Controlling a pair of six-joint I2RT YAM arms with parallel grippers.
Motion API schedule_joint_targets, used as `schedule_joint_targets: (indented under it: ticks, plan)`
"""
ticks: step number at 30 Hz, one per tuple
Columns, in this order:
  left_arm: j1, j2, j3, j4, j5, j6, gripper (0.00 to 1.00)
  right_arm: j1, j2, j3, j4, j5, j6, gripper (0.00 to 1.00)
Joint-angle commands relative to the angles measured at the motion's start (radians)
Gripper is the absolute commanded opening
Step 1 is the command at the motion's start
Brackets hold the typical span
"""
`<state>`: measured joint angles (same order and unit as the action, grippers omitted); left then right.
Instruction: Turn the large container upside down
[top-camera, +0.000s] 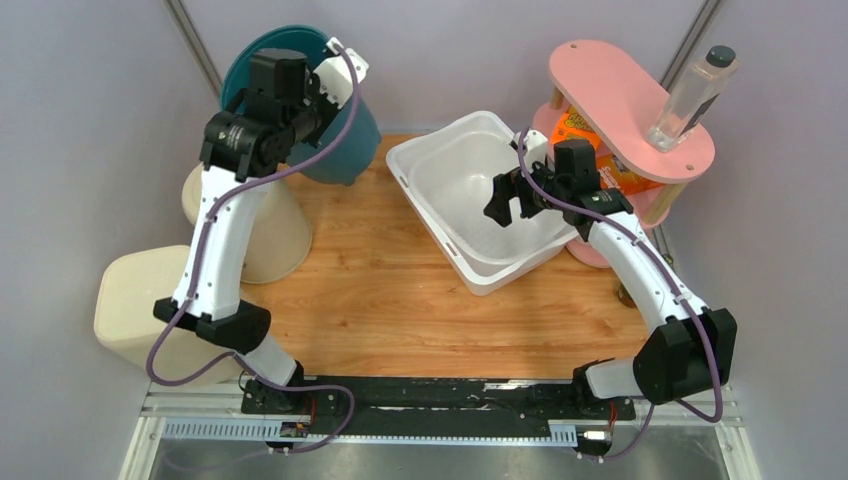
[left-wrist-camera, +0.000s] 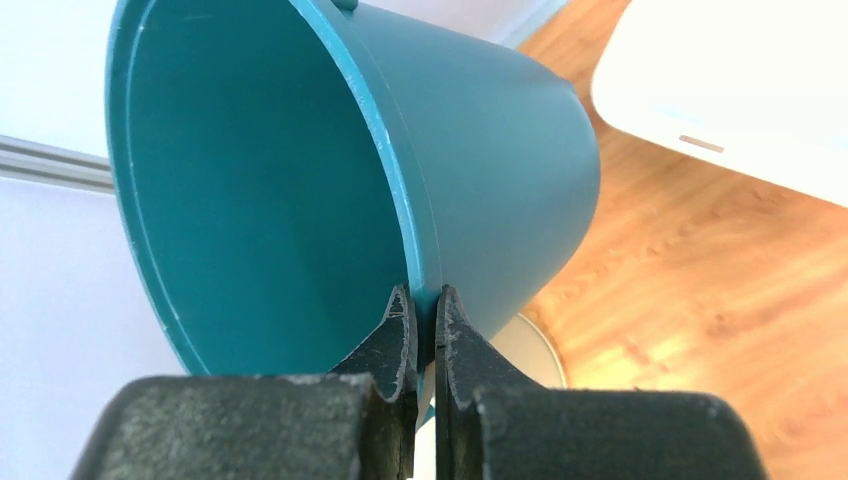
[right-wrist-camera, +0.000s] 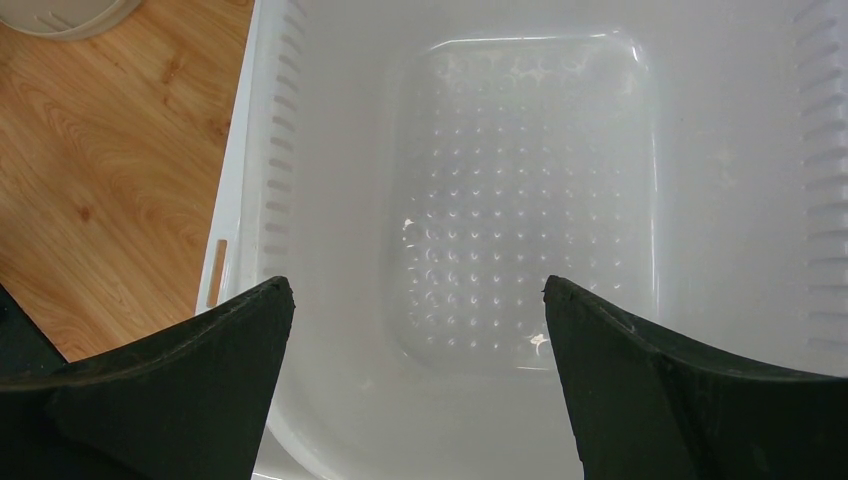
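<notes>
My left gripper should turn and lower back to release the bucket on the bare wood beside the tub, because that space is below and back from it.
A large teal bucket (top-camera: 352, 140) is off the wooden table at the back left, tilted with its mouth toward the back-left wall. My left gripper (top-camera: 322, 100) is shut on its rim; in the left wrist view the fingers pinch the rim wall (left-wrist-camera: 427, 300) of the bucket (left-wrist-camera: 490, 150), one finger inside and one outside. A white rectangular tub (top-camera: 432, 160) stands upright at the back centre-right. My right gripper (top-camera: 508, 205) hovers open and empty over the inside of the tub (right-wrist-camera: 530, 180), its midpoint low in the right wrist view (right-wrist-camera: 420, 290).
A cream upturned bucket (top-camera: 268, 228) stands under the left arm and shows below the teal bucket (left-wrist-camera: 535, 352). A cream container (top-camera: 130, 310) sits at the near left. A pink two-level stand (top-camera: 620, 95) at the back right carries a clear bottle (top-camera: 693, 95) and an orange packet (top-camera: 592, 140).
</notes>
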<state>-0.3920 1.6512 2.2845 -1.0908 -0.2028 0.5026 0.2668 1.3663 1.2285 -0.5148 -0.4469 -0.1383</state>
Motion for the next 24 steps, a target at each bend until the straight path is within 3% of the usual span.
schedule_joint_targets:
  ticks: [1,7,12,24]
  plan:
    - [0.005,-0.099,0.035,-0.109,0.195,-0.047,0.00,-0.003,0.006,0.057,0.042,-0.006,0.001,1.00]
    - [0.005,-0.163,0.070,-0.350,0.555,-0.073,0.00,-0.003,0.017,0.068,0.041,-0.019,0.012,1.00]
    - [0.006,-0.242,-0.150,-0.452,0.833,-0.062,0.00,-0.004,0.025,0.066,0.042,-0.027,0.017,1.00]
    - [0.004,-0.257,-0.432,-0.454,0.945,-0.042,0.00,-0.004,-0.007,0.040,0.035,-0.025,-0.003,1.00]
